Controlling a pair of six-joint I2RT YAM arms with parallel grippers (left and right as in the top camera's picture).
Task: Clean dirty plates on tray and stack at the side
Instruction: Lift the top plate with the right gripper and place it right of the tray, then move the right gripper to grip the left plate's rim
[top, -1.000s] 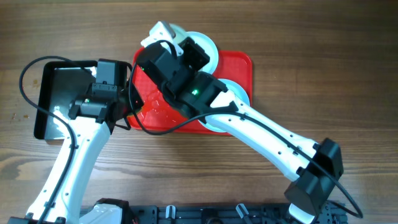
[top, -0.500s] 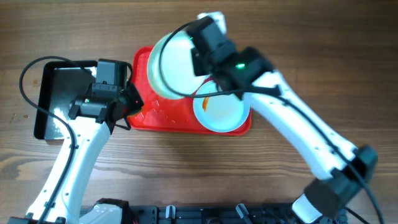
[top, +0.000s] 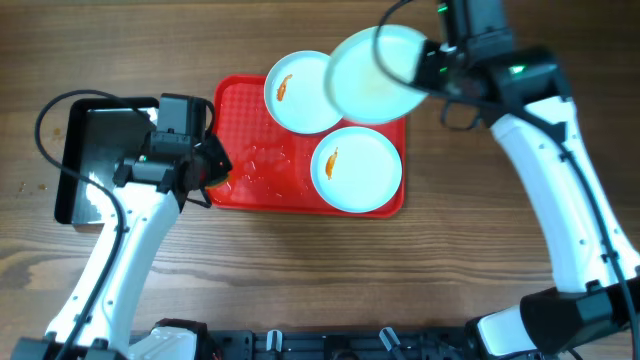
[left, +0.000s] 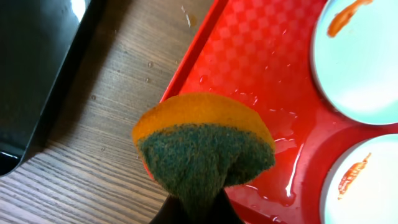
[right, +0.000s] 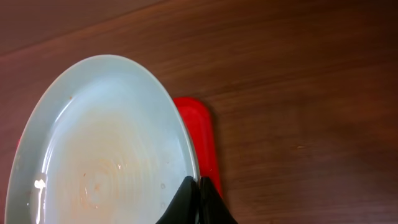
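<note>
Next I need to swing my right gripper to bare table (top: 438, 118) (right: 267, 168) beside the tray, to its right in the overhead view, then lower and release the unsmeared plate.
The red tray (top: 250, 170) lies mid-table. Two plates with orange smears rest on it: one at the far side (top: 298, 92), one at the near right (top: 356, 168); both show in the left wrist view (left: 367, 56) (left: 367, 183). My right gripper (top: 432, 62) is shut on the rim of a third plate (top: 372, 62), wet with no clear smear, and holds it in the air over the tray's far right corner (right: 198, 140); it fills the left half of the right wrist view (right: 99, 149). My left gripper (top: 205, 170) is shut on an orange and green sponge (left: 205, 146) over the tray's left rim.
A glossy black tray (top: 95, 150) lies left of the red tray, under the left arm (left: 37, 68). Water drops lie on the red tray's floor (left: 283, 121). Bare wooden table (top: 470, 230) lies to the right of the tray.
My right arm has swung from over the tray's left side to the right, carrying the plate up and across. The two other plates came into view. The left arm has stayed still.
</note>
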